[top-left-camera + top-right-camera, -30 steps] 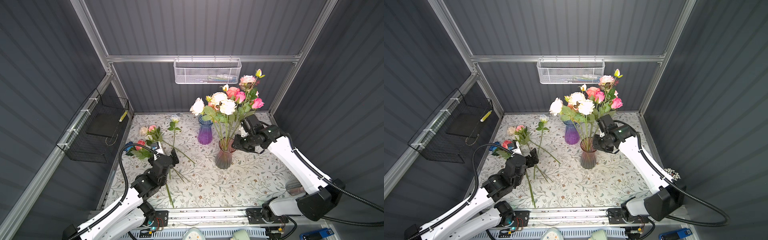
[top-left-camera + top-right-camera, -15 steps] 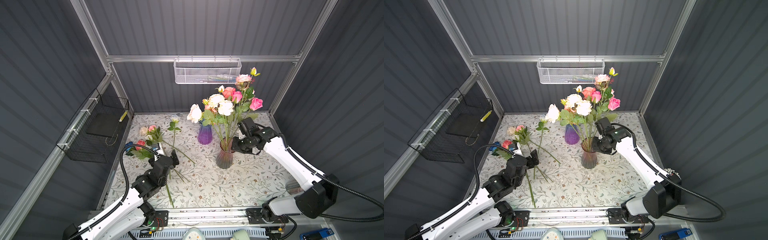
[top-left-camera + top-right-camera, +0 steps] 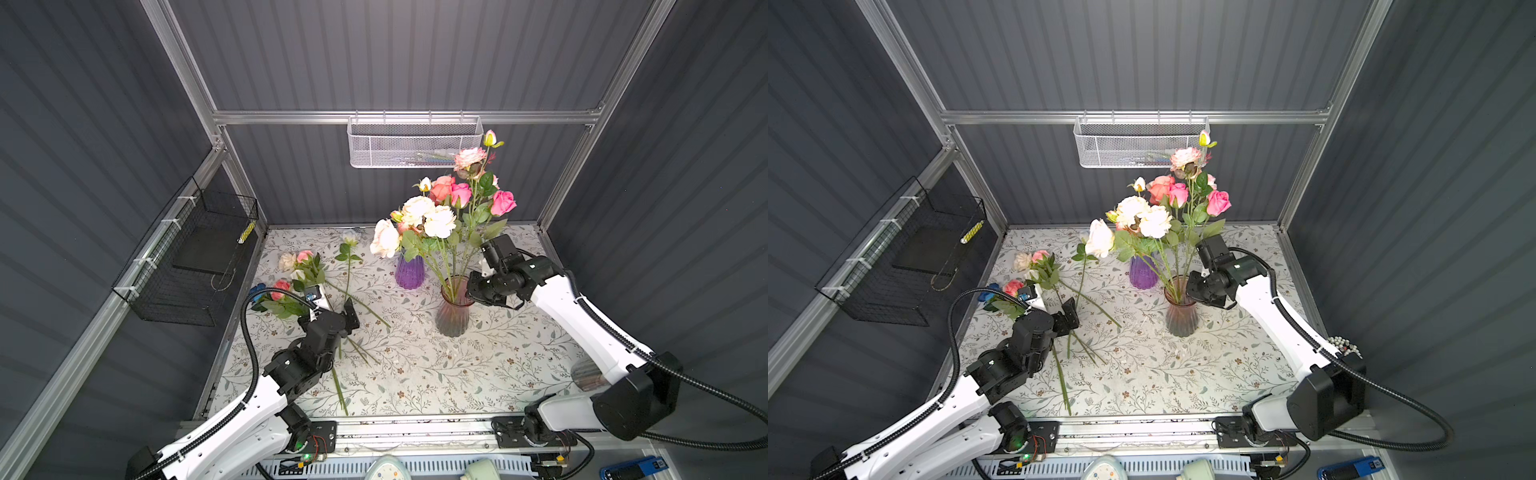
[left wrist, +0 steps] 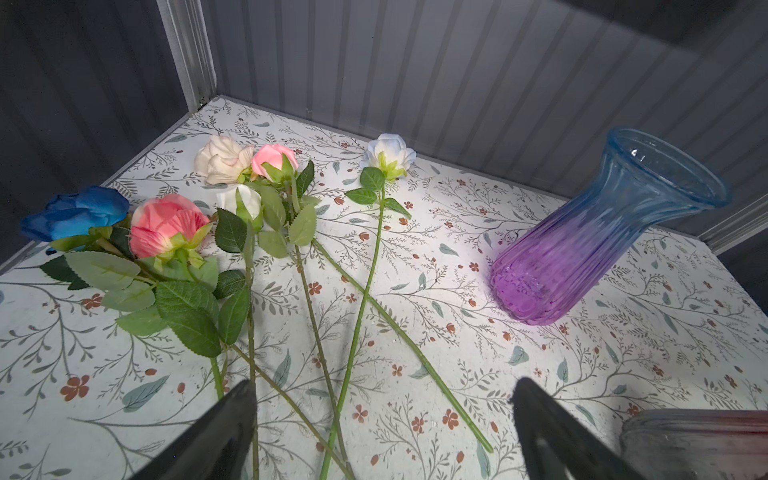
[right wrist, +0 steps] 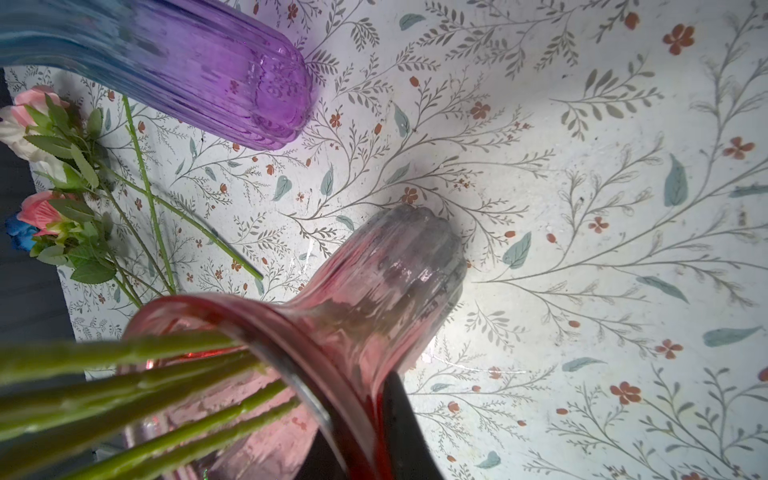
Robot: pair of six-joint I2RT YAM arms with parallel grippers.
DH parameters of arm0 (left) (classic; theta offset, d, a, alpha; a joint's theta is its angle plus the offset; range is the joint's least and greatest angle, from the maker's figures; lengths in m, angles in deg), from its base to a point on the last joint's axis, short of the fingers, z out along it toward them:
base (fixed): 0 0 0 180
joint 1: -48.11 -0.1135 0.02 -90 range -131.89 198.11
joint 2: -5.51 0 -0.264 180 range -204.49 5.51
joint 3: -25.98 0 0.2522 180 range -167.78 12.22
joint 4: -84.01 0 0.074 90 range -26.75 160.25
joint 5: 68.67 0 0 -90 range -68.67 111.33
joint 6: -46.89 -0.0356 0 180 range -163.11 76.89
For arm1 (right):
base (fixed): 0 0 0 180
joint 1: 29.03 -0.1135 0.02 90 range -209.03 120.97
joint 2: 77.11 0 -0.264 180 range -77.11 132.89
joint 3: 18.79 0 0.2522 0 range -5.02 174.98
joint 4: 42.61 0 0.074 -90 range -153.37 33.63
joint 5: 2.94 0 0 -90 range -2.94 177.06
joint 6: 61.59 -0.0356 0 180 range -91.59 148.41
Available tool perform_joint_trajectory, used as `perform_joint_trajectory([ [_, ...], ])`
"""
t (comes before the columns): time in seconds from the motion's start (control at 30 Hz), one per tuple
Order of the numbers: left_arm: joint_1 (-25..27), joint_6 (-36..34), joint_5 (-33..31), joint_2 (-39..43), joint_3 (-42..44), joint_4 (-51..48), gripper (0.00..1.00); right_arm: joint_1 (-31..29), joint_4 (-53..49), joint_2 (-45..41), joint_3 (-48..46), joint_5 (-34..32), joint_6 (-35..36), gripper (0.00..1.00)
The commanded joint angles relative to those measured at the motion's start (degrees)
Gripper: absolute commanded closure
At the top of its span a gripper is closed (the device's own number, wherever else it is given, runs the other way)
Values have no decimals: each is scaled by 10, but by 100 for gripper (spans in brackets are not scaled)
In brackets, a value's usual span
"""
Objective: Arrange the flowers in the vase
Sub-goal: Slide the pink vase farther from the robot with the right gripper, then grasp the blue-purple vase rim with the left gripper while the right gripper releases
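Note:
My right gripper will next move the pink vase outward onto the bare tabletop beside the purple-and-blue vase and release the pink vase's rim.
A pink glass vase stands right of the table's middle and holds a bunch of pink, coral and cream flowers; their green stems enter its mouth. My right gripper is shut on the vase's rim, one finger outside the glass and one inside. Several loose flowers lie at the left, among them a blue one. My left gripper hovers open over their crossed stems, holding nothing.
An empty purple-and-blue vase stands just behind and left of the pink one. A black wire basket hangs on the left wall and a white mesh basket on the back wall. Walls enclose the floral tabletop.
The right gripper has closed on the pink vase's rim, and the bunch of flowers has leaned a little to the left. The left arm has stayed where it was.

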Motion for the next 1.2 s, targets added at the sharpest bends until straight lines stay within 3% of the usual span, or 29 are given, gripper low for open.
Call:
perform_joint_trajectory([
  [0.0, 1, -20, 1, -5, -18, -2, 3, 17, 31, 7, 3, -1, 13, 98],
  [0.23, 2, -26, 6, -18, -35, 0, 3, 53, 59, 37, 42, 26, 32, 100],
  [0.67, 1, -46, 19, -45, -82, -17, 3, 141, 70, 188, 196, 72, 46, 100],
  [1.0, 1, -49, 29, -50, -87, -19, 3, 149, 21, 272, 307, 98, 55, 100],
  [1.17, 1, -47, 33, -54, -95, -25, 3, 149, -26, 289, 347, 103, 77, 91],
])
